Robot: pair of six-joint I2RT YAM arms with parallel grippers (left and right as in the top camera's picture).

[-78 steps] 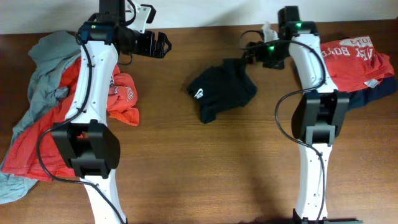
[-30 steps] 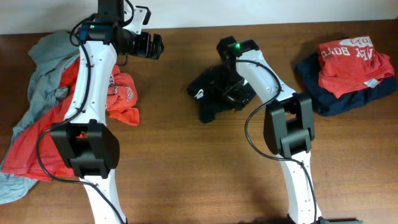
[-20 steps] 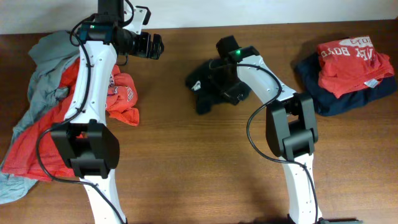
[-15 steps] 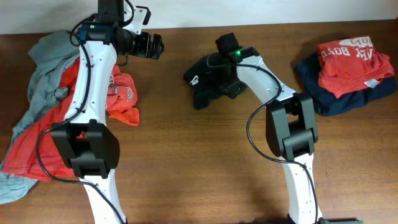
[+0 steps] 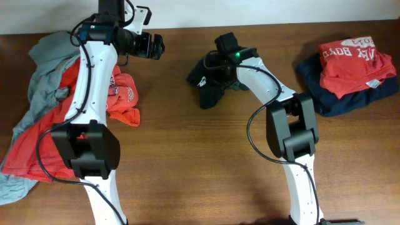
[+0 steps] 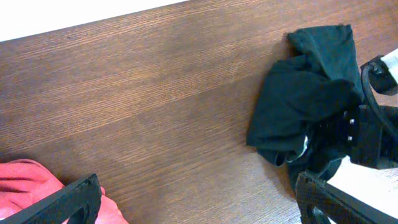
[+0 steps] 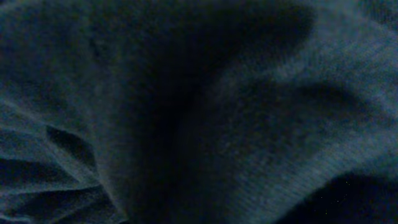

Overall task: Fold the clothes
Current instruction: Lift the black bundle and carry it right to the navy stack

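Note:
I should lift my right gripper, move it to the right in the overhead view over the folded red shirt and let go of the cloth, because folded clothes lie stacked.
A crumpled black garment lies bunched at the back middle of the table. My right gripper is pressed down into its upper part and is shut on the cloth. The right wrist view shows only dark folds of the black garment, and its fingers are hidden. My left gripper hangs open above bare wood at the back left, well apart from the garment. In the left wrist view the left gripper has nothing between its wide-set fingers, and the black garment lies off to the right with the right arm on it.
A loose pile of grey and red clothes covers the left side of the table. At the back right, a folded red shirt rests on a folded navy garment. A white wall runs along the table's back edge.
My right gripper has closed on the black garment after pushing it a little back, bunching it up. The left arm has not moved.

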